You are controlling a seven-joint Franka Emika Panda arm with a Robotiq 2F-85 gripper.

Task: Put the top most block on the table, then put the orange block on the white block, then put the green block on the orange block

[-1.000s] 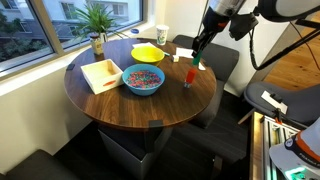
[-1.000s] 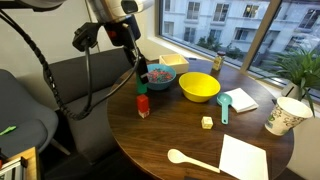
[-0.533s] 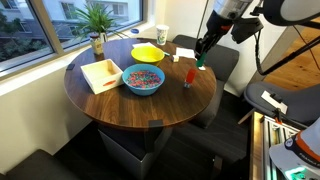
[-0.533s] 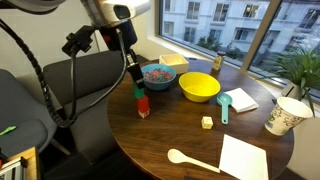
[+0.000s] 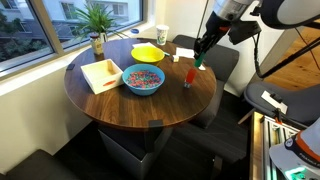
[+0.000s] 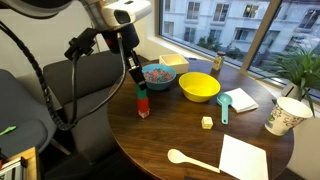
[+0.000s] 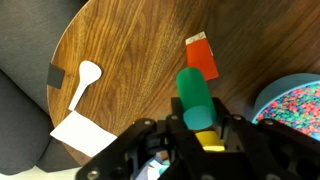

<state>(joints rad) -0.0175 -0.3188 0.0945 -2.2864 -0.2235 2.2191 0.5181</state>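
My gripper will next move gently to the right in the wrist view and down onto the orange block's top [image 6: 143, 101] [image 7: 208, 73], because the green block hangs off-centre above it.
My gripper [image 6: 138, 84] is shut on the green block [image 6: 141, 91] and holds it in the air just above and beside the stack. It also shows in an exterior view [image 5: 199, 62]. In the wrist view the green block [image 7: 194, 93] sits between the fingers [image 7: 146, 140]. The orange block [image 6: 143, 103] rests on the white block [image 6: 143, 112] near the edge of the table [image 6: 170, 138]. The orange block also shows in the wrist view [image 7: 202, 55] and in an exterior view [image 5: 187, 74]. A yellow patch shows between the fingers under the green block.
A bowl of coloured sprinkles [image 6: 158, 73] stands right behind the stack, with a yellow bowl [image 6: 199, 86] beside it. A small yellow cube [image 6: 207, 122], a teal scoop [image 6: 223, 105], a white spoon [image 6: 190, 158], a napkin [image 6: 243, 158] and a cup [image 6: 285, 115] lie further along. A white tray [image 5: 101, 74] and a plant [image 5: 97, 20] stand by the window.
The gripper with the green block has shifted slightly above the stack over the last second. The orange and white blocks have not moved.
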